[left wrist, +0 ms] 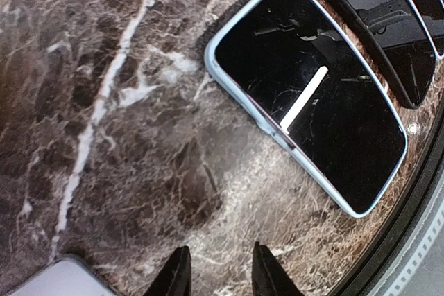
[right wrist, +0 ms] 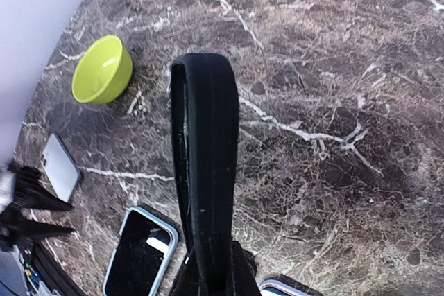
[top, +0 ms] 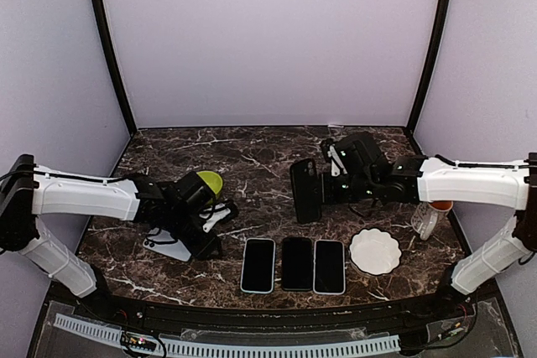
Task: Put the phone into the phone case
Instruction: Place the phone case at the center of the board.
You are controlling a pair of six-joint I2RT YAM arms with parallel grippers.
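Note:
My right gripper carries the case (top: pixel 306 190) across and down next to release it. Bare marble lies below the gripper, left in the top view, beside the blue-rimmed phone.
Three phones lie side by side, screens up, near the front edge: a light-blue-rimmed one (top: pixel 258 265) (left wrist: pixel 312 95) (right wrist: pixel 139 254), a black one (top: pixel 296 263) (left wrist: pixel 374 12) and a pale-rimmed one (top: pixel 329 266). My right gripper (top: pixel 323 190) (right wrist: pixel 211 268) is shut on the right long side of a black phone case (top: pixel 306 190) (right wrist: pixel 205 157), held on edge above the table behind the row. Whether a phone sits in it I cannot tell. My left gripper (top: pixel 220 217) (left wrist: pixel 220 249) hangs open over bare marble left of the blue-rimmed phone, nothing between its fingers.
A silver flat slab (top: pixel 172 246) (left wrist: pixel 62 279) (right wrist: pixel 61 168) lies under the left arm. A lime-green bowl (top: pixel 208 182) (right wrist: pixel 103 68) sits behind the left gripper. A white scalloped dish (top: pixel 374 251) and a white patterned mug, orange-brown inside (top: pixel 425 220), stand at the right.

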